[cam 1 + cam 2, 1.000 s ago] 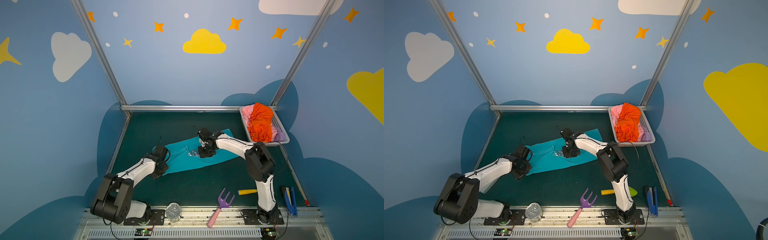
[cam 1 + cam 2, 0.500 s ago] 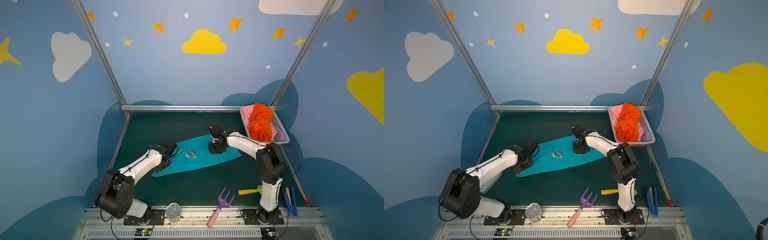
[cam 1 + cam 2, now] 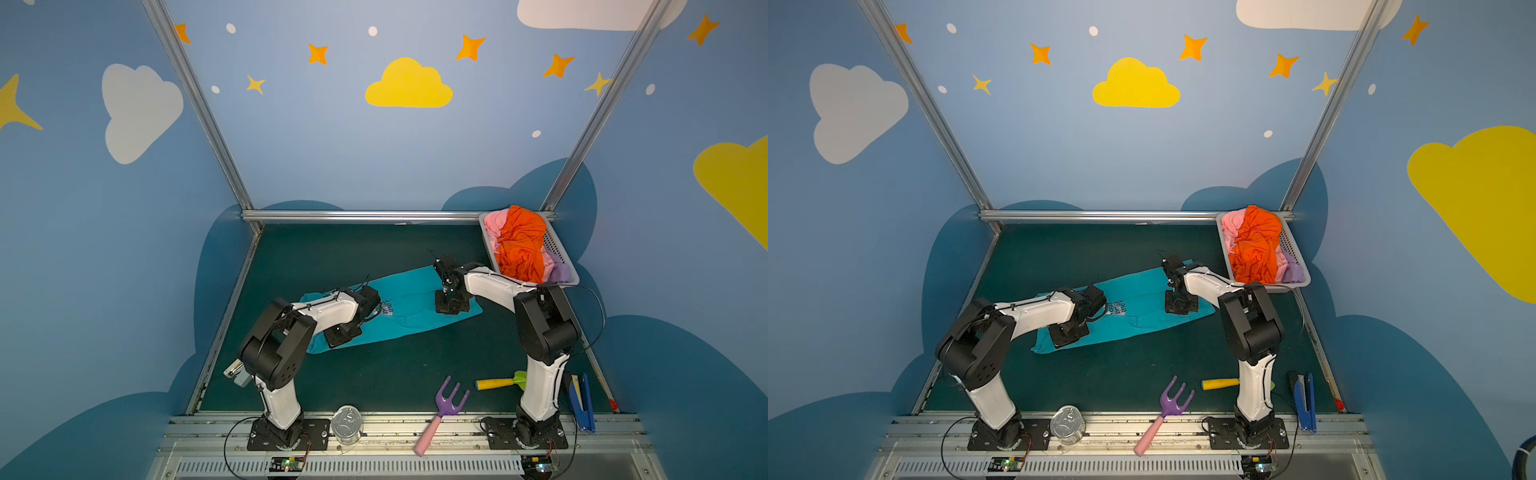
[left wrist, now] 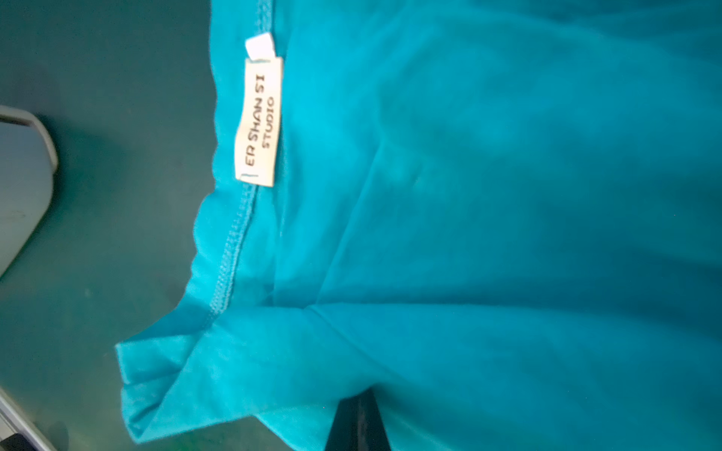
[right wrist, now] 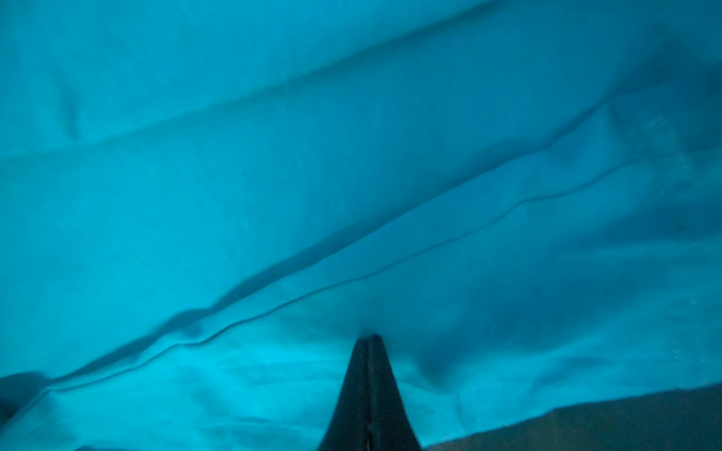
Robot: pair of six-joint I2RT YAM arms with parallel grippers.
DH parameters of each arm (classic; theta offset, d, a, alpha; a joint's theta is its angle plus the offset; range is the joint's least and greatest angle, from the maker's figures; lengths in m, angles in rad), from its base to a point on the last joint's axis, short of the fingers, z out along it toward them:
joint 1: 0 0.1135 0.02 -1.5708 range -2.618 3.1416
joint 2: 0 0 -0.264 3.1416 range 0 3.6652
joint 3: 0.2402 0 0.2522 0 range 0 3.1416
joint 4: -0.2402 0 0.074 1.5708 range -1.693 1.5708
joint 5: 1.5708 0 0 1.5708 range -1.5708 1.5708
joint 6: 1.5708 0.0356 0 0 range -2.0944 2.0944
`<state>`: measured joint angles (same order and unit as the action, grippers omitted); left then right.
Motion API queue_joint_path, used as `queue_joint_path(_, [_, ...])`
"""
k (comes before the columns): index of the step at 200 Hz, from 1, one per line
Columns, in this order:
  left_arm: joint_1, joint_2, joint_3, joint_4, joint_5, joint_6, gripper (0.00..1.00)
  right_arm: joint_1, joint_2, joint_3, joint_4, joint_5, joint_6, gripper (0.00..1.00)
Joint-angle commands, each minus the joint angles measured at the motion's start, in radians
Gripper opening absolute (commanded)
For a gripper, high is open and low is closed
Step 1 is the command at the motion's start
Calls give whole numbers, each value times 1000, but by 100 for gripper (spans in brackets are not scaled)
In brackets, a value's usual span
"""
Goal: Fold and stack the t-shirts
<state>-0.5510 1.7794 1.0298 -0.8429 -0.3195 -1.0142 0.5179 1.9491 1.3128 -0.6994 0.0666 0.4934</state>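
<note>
The bare tabletop beyond the purple toy fork is back from the robot's right gripper, so the right gripper should pull back next and let go of the wrinkled cloth there.
A teal t-shirt with a white chest print lies stretched out on the dark green table. My left gripper stands on its near left end, shut on the teal cloth, which gathers at the joined tips. A cream neck label shows close by. My right gripper stands on the right end, shut on puckered teal cloth at its tips. Orange, pink and lilac t-shirts lie bunched in the white basket.
Along the front edge lie a tin can, a purple toy fork with a pink handle, a yellow-handled tool and a blue tool. A metal rail bounds the back.
The right gripper slid rightward along the teal shirt to its right end and shut. The left gripper moved up over the shirt, then came down near its front left edge and shut.
</note>
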Motion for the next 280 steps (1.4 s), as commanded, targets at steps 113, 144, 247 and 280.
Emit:
queue_joint_path(113, [164,695,911,7,108,324,18,419,-81,-244,-14,-23,88,5])
queue_joint_path(144, [187,926,1401,-122,159,404,25,505,42,-77,-30,-71,9,5])
queue_joint_path(247, [271,574,1216,-15,344,466,39,470,-174,48,-45,-64,-63,7])
queue_joint_path(280, [235,228,727,151,366,430,40,331,-478,-156,-86,107,-43,19])
